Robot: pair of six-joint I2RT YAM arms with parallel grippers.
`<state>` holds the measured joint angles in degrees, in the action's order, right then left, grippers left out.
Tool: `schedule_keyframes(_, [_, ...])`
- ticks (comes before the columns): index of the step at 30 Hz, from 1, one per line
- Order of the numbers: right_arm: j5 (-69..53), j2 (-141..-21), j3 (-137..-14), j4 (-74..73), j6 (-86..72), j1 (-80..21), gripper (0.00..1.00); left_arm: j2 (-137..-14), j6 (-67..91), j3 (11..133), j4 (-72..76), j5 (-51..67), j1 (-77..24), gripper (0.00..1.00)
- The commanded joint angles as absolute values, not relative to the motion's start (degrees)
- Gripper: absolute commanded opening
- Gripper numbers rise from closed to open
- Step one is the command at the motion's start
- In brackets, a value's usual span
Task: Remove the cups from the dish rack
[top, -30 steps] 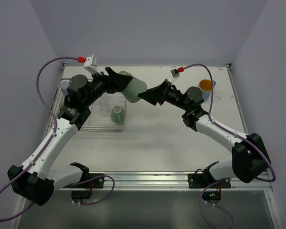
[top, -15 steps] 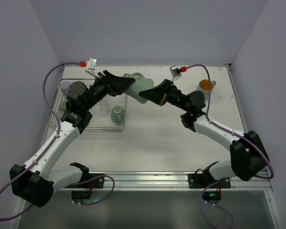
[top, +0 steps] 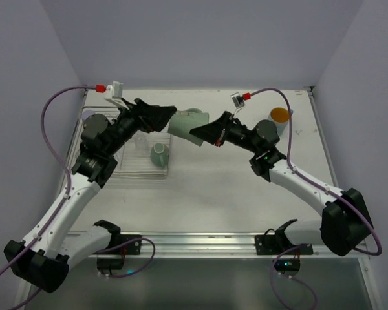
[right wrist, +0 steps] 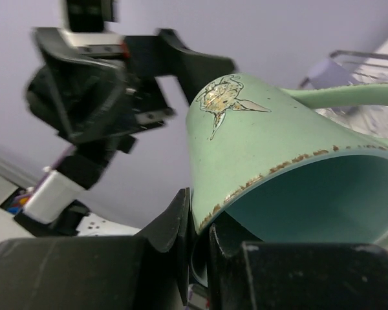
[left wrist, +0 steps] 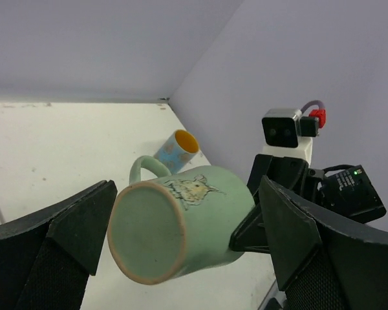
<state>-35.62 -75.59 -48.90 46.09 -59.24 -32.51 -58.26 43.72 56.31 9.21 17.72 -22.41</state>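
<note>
I will turn my right gripper to point down, since the held mug hangs sideways, then swing toward the blue mug and lower onto the table there.
A mint-green mug (top: pixel 186 123) with a small animal drawing hangs on its side in the air, right of the dish rack (top: pixel 132 166). My right gripper (top: pixel 198 133) is shut on its rim (right wrist: pixel 258 174), one finger inside and one outside. My left gripper (top: pixel 170 117) is open, its fingers (left wrist: pixel 77 226) spread on either side of the mug's base (left wrist: pixel 145 232). A second mint-green mug (top: pixel 158 155) stands in the rack. The blue mug with an orange inside (top: pixel 279 119) stands on the table at the far right.
A lavender cup (top: pixel 87 116) sits at the rack's far left edge, and clear glasses (top: pixel 140 140) show faintly inside the rack under the left arm. Both arms meet over the back middle of the white table (top: pixel 213 187). Walls close in the back and sides.
The right gripper has closed on the mug's rim and the left gripper has opened off it. The mug has tipped and shifted slightly to the right, between the two grippers.
</note>
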Motion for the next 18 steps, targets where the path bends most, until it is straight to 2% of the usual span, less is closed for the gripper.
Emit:
schedule_keyframes(1, [-31.2, -71.0, -54.4, 37.5, -49.8, -32.3, 0.00, -53.5, 34.7, 60.7, 3.5, 11.7, -22.5, 1.00])
schedule_keyframes(2, [-30.9, -70.6, -56.0, 35.2, -48.0, -32.3, 0.00, -53.1, 32.4, 61.1, 2.2, 10.8, -22.5, 1.00])
schedule_keyframes(6, [-25.1, -69.6, -63.2, 10.3, -35.1, -31.6, 0.00, -50.5, 25.7, 60.9, -7.4, 6.0, -22.5, 1.00])
schedule_keyframes(10, [-17.8, -72.9, -71.7, -8.6, -19.8, -28.7, 0.00, -46.9, 20.0, 56.4, -14.3, 3.3, -22.5, 1.00])
schedule_keyframes(15, [-1.1, -84.5, -86.1, -28.2, -6.7, -27.5, 0.00, -42.4, 16.7, 49.3, -17.5, 3.9, -22.5, 1.00])
schedule_keyframes(18, [9.2, -93.1, -93.7, -34.4, 0.2, -27.0, 0.00, -40.3, 16.1, 46.1, -16.4, 4.9, -22.5, 1.00])
